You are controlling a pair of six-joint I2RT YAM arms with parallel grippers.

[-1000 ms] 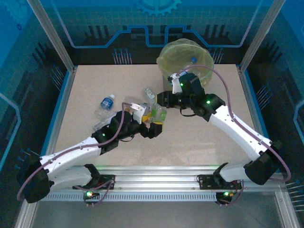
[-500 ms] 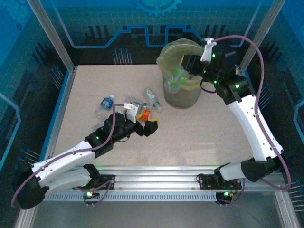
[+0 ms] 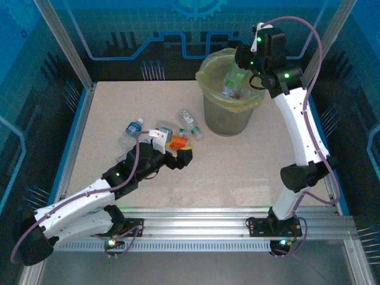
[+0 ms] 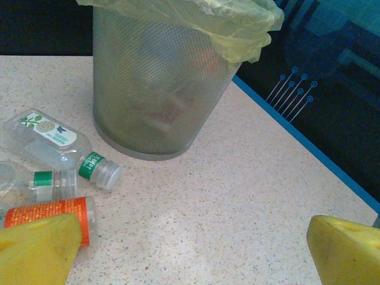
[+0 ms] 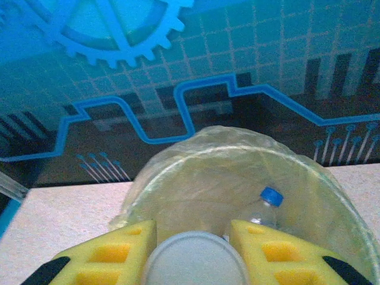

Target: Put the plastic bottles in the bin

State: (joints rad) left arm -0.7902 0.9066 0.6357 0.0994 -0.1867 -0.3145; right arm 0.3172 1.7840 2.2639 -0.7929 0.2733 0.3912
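Note:
My right gripper lowers next into the bag-lined bin's opening (image 3: 228,78) (image 5: 234,199) below it, toward the blue-capped bottle inside, tilts downward and releases the clear bottle.
My right gripper (image 3: 238,72) hangs over the bin (image 3: 209,116) and is shut on a clear bottle with a green label (image 3: 232,84). In the right wrist view the held bottle's round grey end (image 5: 196,261) sits between the yellow pads (image 5: 113,255), with the bag-lined bin (image 5: 196,178) below and a blue-capped bottle (image 5: 267,205) inside it. My left gripper (image 3: 180,155) is held well above the table, open and holding nothing. Just behind it lie an orange-labelled bottle (image 4: 53,211) and two green-labelled bottles (image 4: 53,138) (image 4: 41,178). A blue-capped bottle (image 3: 133,129) lies farther left.
The grey mesh bin wall (image 4: 160,89) stands close ahead of my left gripper (image 4: 196,261), its yellow-green bag (image 4: 196,18) folded over the rim. A blue table edge (image 4: 309,148) runs on the right. Bare speckled tabletop (image 3: 237,172) spreads in front of the bin.
My right arm has carried the green-labelled bottle up from the table middle to above the bin. My left arm has drawn back a little toward the left.

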